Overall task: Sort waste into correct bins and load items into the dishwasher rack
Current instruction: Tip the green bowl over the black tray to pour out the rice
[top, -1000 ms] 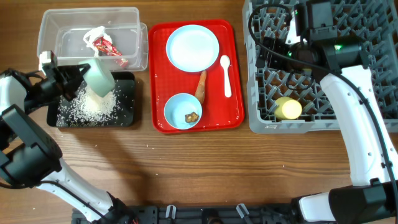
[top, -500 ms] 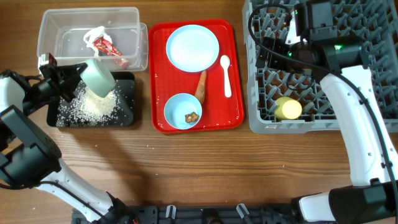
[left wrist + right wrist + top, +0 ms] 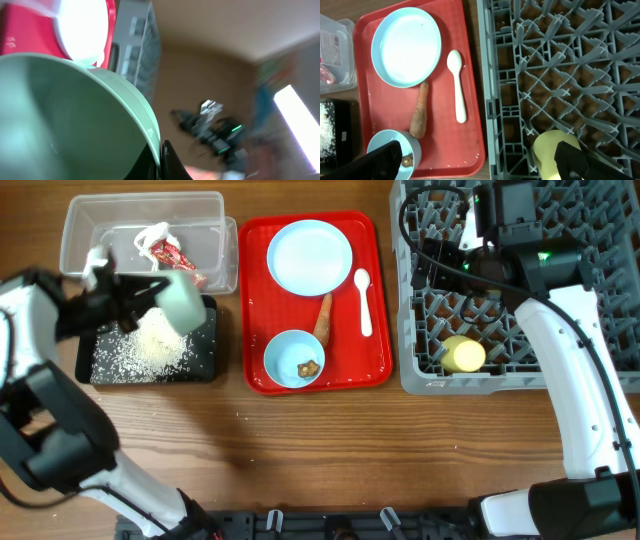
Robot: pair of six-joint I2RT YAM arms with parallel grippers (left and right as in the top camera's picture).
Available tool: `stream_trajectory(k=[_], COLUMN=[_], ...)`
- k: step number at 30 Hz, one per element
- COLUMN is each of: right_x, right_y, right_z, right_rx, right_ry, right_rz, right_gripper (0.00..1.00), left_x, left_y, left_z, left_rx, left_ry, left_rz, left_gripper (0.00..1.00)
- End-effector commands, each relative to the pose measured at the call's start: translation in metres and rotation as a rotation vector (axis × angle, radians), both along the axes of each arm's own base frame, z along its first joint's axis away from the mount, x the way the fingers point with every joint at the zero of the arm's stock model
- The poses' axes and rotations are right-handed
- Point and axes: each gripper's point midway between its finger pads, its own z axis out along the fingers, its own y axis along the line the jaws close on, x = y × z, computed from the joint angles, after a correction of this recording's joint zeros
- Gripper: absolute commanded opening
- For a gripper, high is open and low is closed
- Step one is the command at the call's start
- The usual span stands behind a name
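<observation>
The bare blue plate (image 3: 307, 258) lies below my left gripper and to its right in the overhead view. The left gripper carries the bowl over, levels it, lowers and releases next.
My left gripper (image 3: 150, 292) is shut on the rim of a pale bowl (image 3: 180, 298), held tilted above the black tray (image 3: 208, 360) with white rice (image 3: 145, 350). In the left wrist view the fingertips (image 3: 167, 157) pinch the bowl's rim (image 3: 145, 107). The red-and-white wrapper (image 3: 165, 250) lies in the clear tub (image 3: 90, 225). The red tray (image 3: 378, 300) holds the blue plate (image 3: 310, 257), spoon (image 3: 363, 300), carrot (image 3: 324, 317) and a second bowl (image 3: 290, 355) with a brown chunk (image 3: 308, 367). My right gripper (image 3: 480, 167) is open and empty over the rack's (image 3: 590, 300) left edge, beside the yellow cup (image 3: 552, 155).
The grey rack fills the right side, with the cup (image 3: 463, 354) lying in its front row. The rice grains lie on the black tray. My right arm crosses over the rack's front right.
My left gripper has swung right and lifted with the bowl, which now sits over the black tray's right part. My right arm has not moved.
</observation>
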Motion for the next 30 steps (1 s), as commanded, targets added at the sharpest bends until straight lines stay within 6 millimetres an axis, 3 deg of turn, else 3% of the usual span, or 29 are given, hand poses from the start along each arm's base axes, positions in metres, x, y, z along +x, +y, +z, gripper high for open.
stream_trajectory(k=[1, 5, 8, 12, 14, 21, 25, 30], right_x=[0.004, 0.004, 0.002, -0.001, -0.002, -0.005, -0.005, -0.005], right_y=[-0.003, -0.003, -0.003, -0.004, -0.004, -0.004, -0.004, -0.004], right_z=[-0.001, -0.001, -0.002, -0.004, -0.004, -0.006, -0.006, -0.006], right_rx=[-0.024, -0.024, -0.026, -0.029, -0.029, -0.032, -0.032, -0.032], right_ry=[-0.008, -0.005, 0.005, 0.018, 0.022, 0.037, 0.037, 0.037], right_rz=[0.002, 0.002, 0.002, 0.002, 0.002, 0.003, 0.003, 0.003], right_gripper=[1.00, 1.00, 1.00, 1.00, 1.00, 1.00, 1.00, 1.00], left_x=[0.005, 0.042, 0.072, 0.090, 0.099, 0.121, 0.118, 0.118], left_y=[-0.050, -0.093, -0.124, -0.181, -0.203, -0.230, -0.233, -0.234], left_z=[0.035, 0.033, 0.020, -0.006, -0.031, -0.119, -0.148, -0.148], left_rx=[0.361, 0.803, 1.164, 1.372, 1.445, 1.501, 1.510, 1.509], left_ry=[-0.158, -0.295, -0.416, -0.607, -0.647, -0.609, -0.575, -0.576], left_rz=[-0.131, -0.118, -0.076, -0.194, -0.240, -0.316, -0.363, -0.365], left_gripper=[0.04, 0.04, 0.04, 0.04, 0.04, 0.04, 0.06, 0.48])
